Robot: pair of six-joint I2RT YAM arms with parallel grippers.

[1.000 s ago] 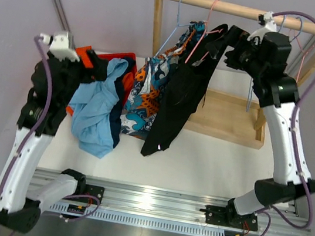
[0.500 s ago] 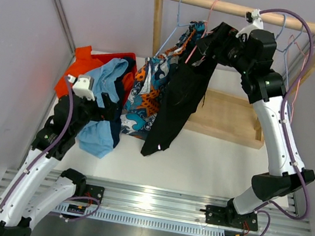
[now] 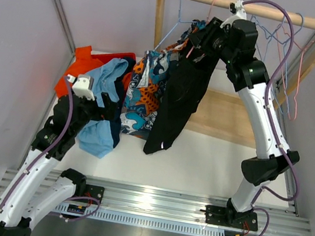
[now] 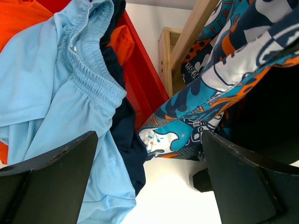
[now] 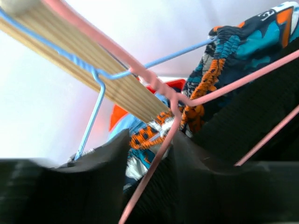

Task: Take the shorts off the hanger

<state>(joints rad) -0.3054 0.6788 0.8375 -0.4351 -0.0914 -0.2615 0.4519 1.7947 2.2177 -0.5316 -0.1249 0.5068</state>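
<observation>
The robot's left gripper needs to move past the patterned shorts and close on the lower part of the black shorts, because that part hangs to the gripper's right in the top view.
The black shorts hang from a pink hanger on the wooden rail. My right gripper is at their waistband. In the right wrist view its jaws stand narrow, with the pink wire and the black ribbed waistband between them. The patterned shorts hang just left on a blue hanger. Light blue shorts, navy shorts and orange shorts lie heaped at the left. My left gripper is open and empty, well above that heap.
The rack's wooden base lies on the white table behind the hanging shorts, with its post at the left. Several bare wire hangers dangle at the rail's right end. A red edge shows under the heap.
My right gripper moved left along the rail to the black shorts' waistband and its jaws closed in. My left arm dropped but is still well above the heap.
</observation>
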